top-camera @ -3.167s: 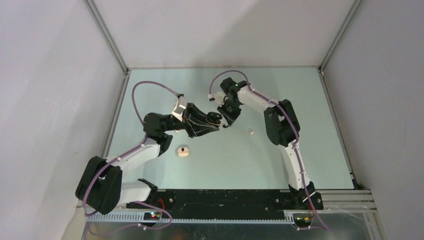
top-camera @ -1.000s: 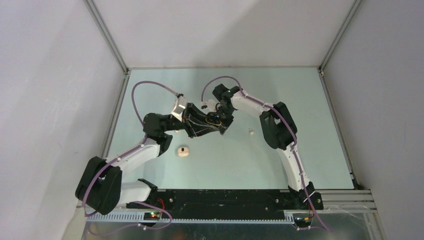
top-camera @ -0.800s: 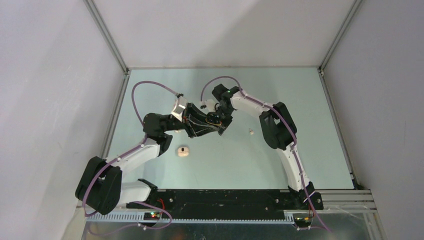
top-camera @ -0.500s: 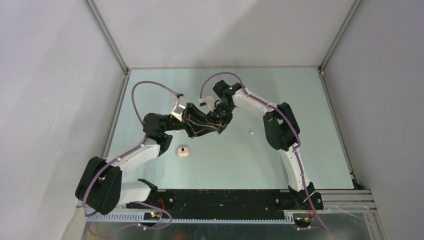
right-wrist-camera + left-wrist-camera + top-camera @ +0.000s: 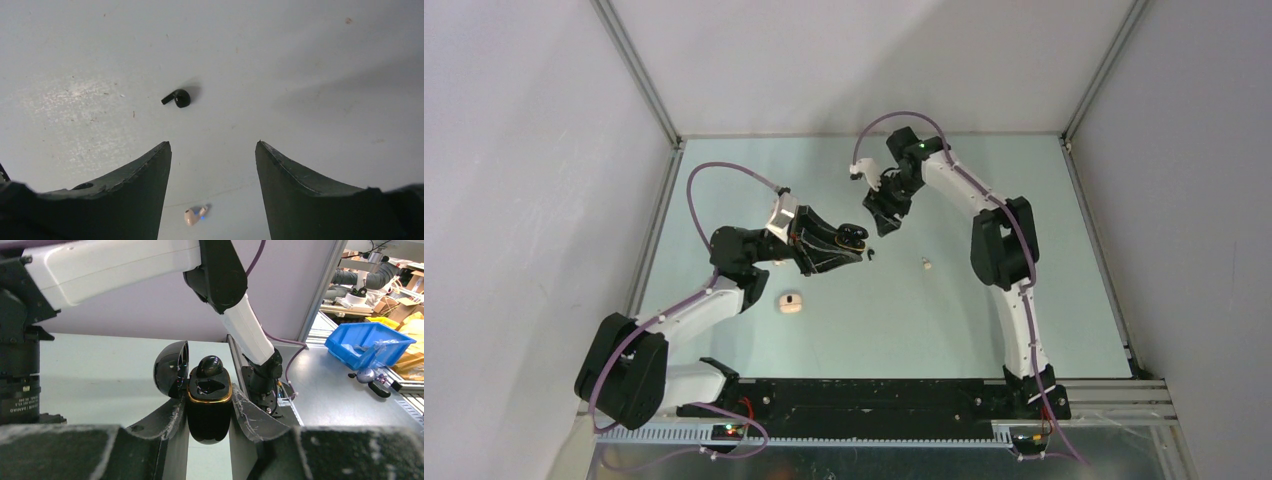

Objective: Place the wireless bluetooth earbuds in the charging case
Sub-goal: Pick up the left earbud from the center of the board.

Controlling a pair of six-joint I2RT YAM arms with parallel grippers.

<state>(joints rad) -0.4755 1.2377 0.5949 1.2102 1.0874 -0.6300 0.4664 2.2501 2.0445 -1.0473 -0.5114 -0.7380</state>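
Observation:
The robot should next bring its right gripper down and back onto the second black earbud's round head (image 5: 871,253) (image 5: 182,98), because that earbud is below the right gripper, nearer the robot's base.
My left gripper (image 5: 207,389) is shut on a black charging case (image 5: 209,412) with a gold rim, held upright above the table with its lid (image 5: 171,369) swung open. One black earbud (image 5: 209,366) sits in the case's far slot; the near slot is empty. The top view shows the left gripper (image 5: 854,245) mid-table. My right gripper (image 5: 881,224) hangs just beyond it, open and empty (image 5: 212,144). A second black earbud (image 5: 177,98) and a cream earbud (image 5: 192,216) lie on the table below it. The cream earbud (image 5: 926,264) lies right of both grippers.
A small beige case (image 5: 791,302) with a dark spot lies on the table (image 5: 1069,308) near the left arm's elbow. Grey walls with metal frame posts (image 5: 639,75) close in the table on three sides.
The right gripper was shut at the open black case. It has opened and pulled back toward the far side of the table. The left arm and case have not moved.

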